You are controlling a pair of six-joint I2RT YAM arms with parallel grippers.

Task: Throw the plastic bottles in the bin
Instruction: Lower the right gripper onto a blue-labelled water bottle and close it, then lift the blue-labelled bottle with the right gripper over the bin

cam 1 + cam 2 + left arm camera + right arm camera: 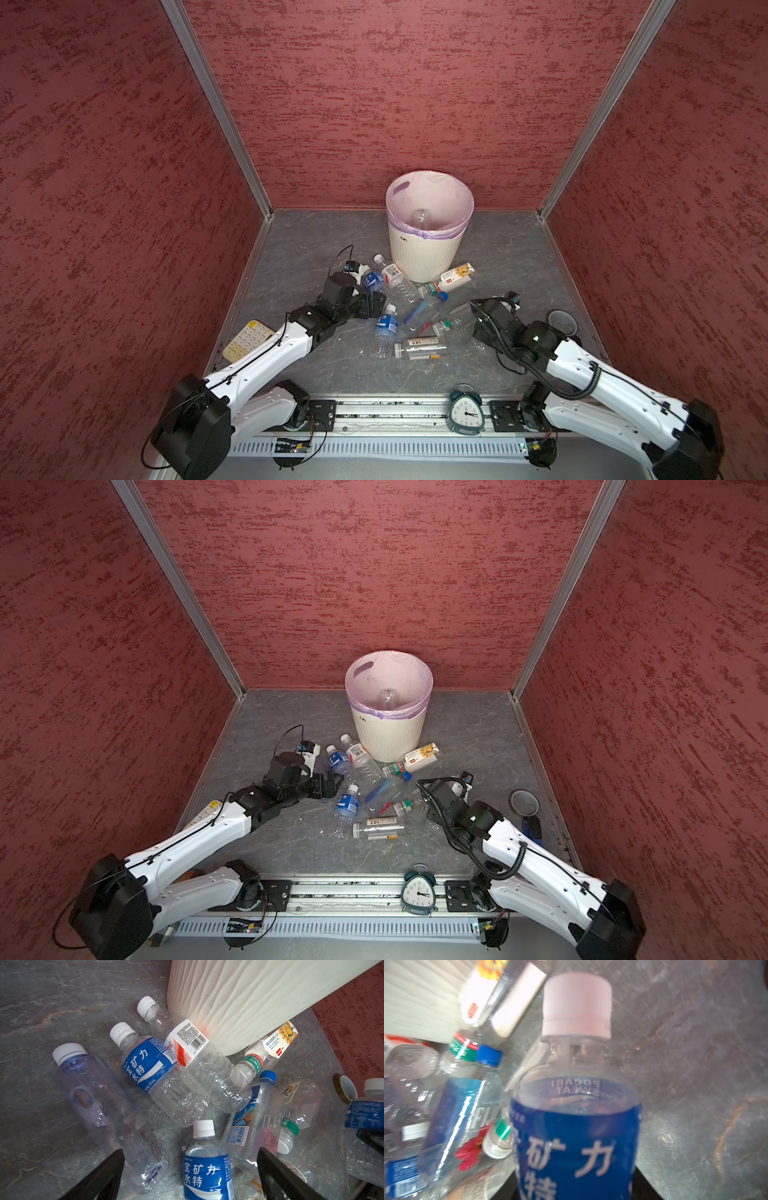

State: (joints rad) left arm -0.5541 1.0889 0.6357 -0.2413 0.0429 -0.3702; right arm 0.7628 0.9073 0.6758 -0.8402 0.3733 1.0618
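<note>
The bin's rim is well above the heap, so my right gripper will next move up and outward over the bin's opening (430,201) to release its blue-label bottle.
Several plastic bottles (401,286) lie in a heap on the grey floor in front of the bin (419,257), and one clear bottle (420,218) lies inside it. My left gripper (191,1174) is open and low over the heap, with a white-capped, blue-label bottle (207,1167) lying between its black fingers (104,1176). My right gripper (575,1188) is shut on another blue-label bottle (577,1126) with a pale cap. That bottle also shows in the left wrist view (365,1113). In both top views the right wrist (498,324) hides its fingers.
A cream keypad (248,338) lies beside the left arm. A teal alarm clock (466,411) stands on the front rail. A tape roll (563,322) lies by the right wall. Red walls close in the back and both sides.
</note>
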